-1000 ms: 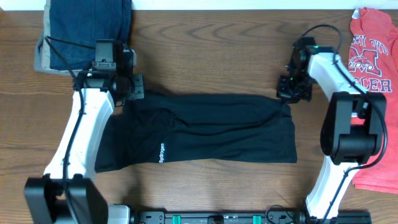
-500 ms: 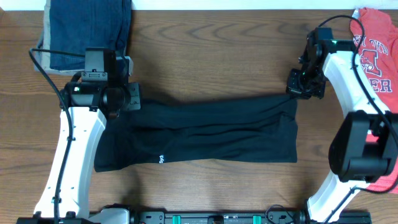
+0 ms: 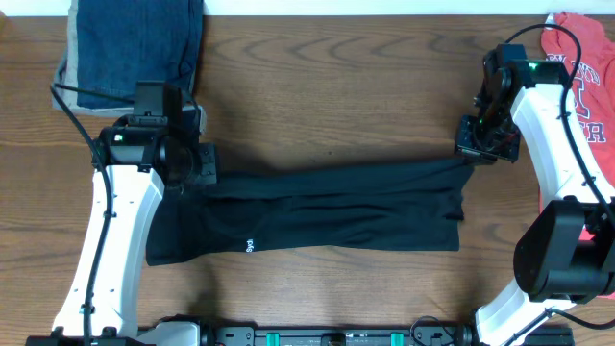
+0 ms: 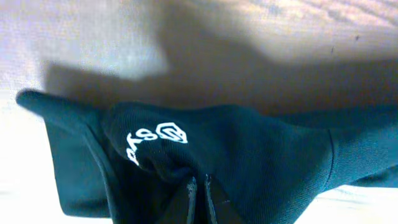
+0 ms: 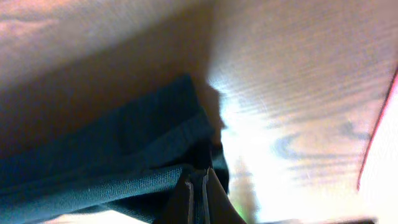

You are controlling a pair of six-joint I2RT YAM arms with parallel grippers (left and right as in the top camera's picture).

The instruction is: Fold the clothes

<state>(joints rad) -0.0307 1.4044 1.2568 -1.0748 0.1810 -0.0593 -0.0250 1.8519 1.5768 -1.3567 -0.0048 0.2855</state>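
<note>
My left gripper needs to lower the raised corner back onto the shirt's flat end by the logo, below and slightly back, and release next.
The clothes, a black shirt, lie stretched left to right across the middle of the table, with a small white logo near the front edge. My left gripper is shut on the shirt's upper left corner. In the left wrist view the black fabric bunches between the closed fingers of that gripper, a white logo just above. My right gripper is shut on the upper right corner. The right wrist view shows a fold of the dark cloth pinched in that gripper.
A stack of blue denim and tan cloth lies at the back left, just behind my left arm. A red printed T-shirt is spread along the right edge, under my right arm. Bare wooden table runs behind the shirt.
Both grippers have pulled apart, the right one moving right and the left one slightly left, drawing the shirt's top edge taut. Both stay shut on the fabric.
</note>
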